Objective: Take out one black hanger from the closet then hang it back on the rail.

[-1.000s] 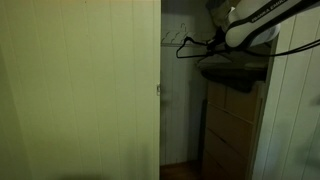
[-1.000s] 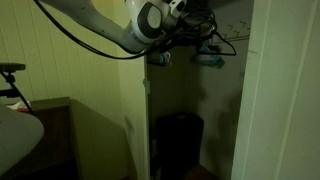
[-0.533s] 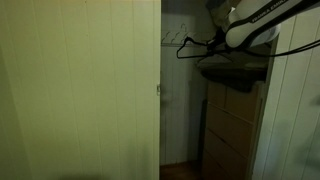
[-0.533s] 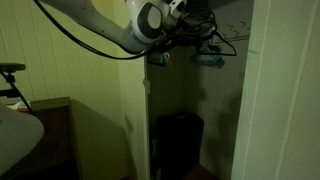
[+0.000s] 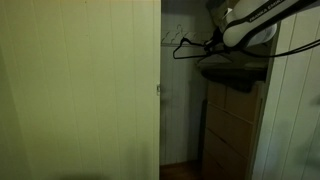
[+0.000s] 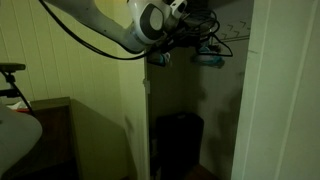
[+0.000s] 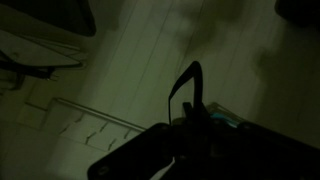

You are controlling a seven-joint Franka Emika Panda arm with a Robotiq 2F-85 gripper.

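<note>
My gripper will next carry the black hanger (image 5: pixel 186 48) across the opening to the gap's top beside the white door, beyond the hanger's arms from my gripper, and release it.
The closet (image 5: pixel 180 100) is a narrow dim gap beside a white panelled door (image 5: pixel 80 90). The black hanger (image 5: pixel 186 48) is held level near the top of the gap, in front of the back wall. My gripper (image 5: pixel 214 43) is shut on it near the hook. In an exterior view the gripper (image 6: pixel 196 33) sits high in the opening with thin hanger arms (image 6: pixel 224 42) to its right. In the wrist view the curved hook (image 7: pixel 190 82) rises from between the dark jaws (image 7: pixel 190 125). A pale rail with a row of hooks (image 5: pixel 170 39) shows behind the hanger.
A light wooden drawer unit (image 5: pixel 232 125) with a dark top fills one side of the closet. A dark suitcase (image 6: pixel 178 145) stands on the closet floor. White panelled walls (image 6: pixel 285 90) close in both sides. The pale rail with its hooks crosses the wall in the wrist view.
The hanger and gripper have shifted slightly sideways toward the door edge. Nothing else has moved.
</note>
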